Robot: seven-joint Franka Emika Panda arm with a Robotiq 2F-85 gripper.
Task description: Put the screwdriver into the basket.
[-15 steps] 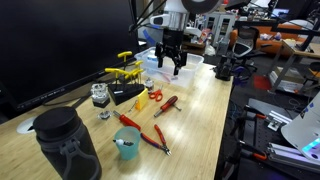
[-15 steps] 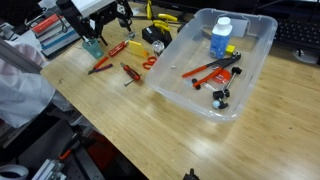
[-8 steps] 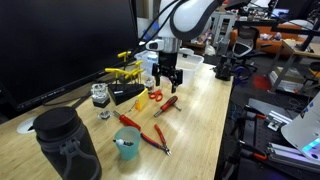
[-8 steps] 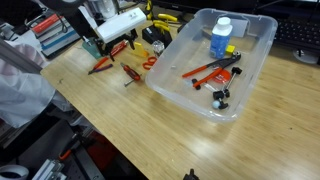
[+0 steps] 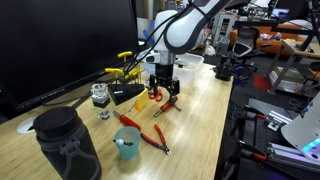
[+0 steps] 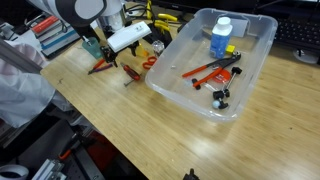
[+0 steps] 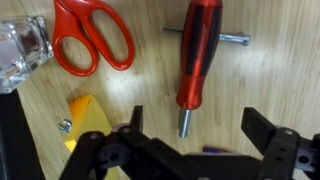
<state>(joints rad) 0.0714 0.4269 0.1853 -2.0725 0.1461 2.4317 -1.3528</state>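
Next, my gripper needs to shift over and lower to the screwdriver's red handle (image 7: 199, 55).
The screwdriver (image 7: 198, 55), with a red handle and thin metal shaft, lies flat on the wooden table. It shows in both exterior views (image 5: 166, 104) (image 6: 130, 73). My gripper (image 7: 198, 130) is open and hovers just above it, one finger on each side of the shaft end, not touching it. The gripper also shows in both exterior views (image 5: 163, 90) (image 6: 122, 55). The basket (image 6: 190, 98) is a translucent whitish bin to one side of the tools. In an exterior view it stands behind the arm (image 5: 192, 58). It holds a white-capped bottle (image 6: 221, 38) and a red tool (image 6: 205, 68).
Red-handled scissors (image 7: 90, 40) lie close beside the screwdriver, with a yellow piece (image 7: 88, 118) near them. Red pliers (image 5: 155, 138), a teal cup (image 5: 126, 143), a dark bottle (image 5: 65, 145) and a black box (image 5: 127, 93) stand on the table. The table edge (image 5: 225, 120) is near.
My gripper has moved almost straight down from higher above the tools to just above the screwdriver. It stays open. The screwdriver has not moved.
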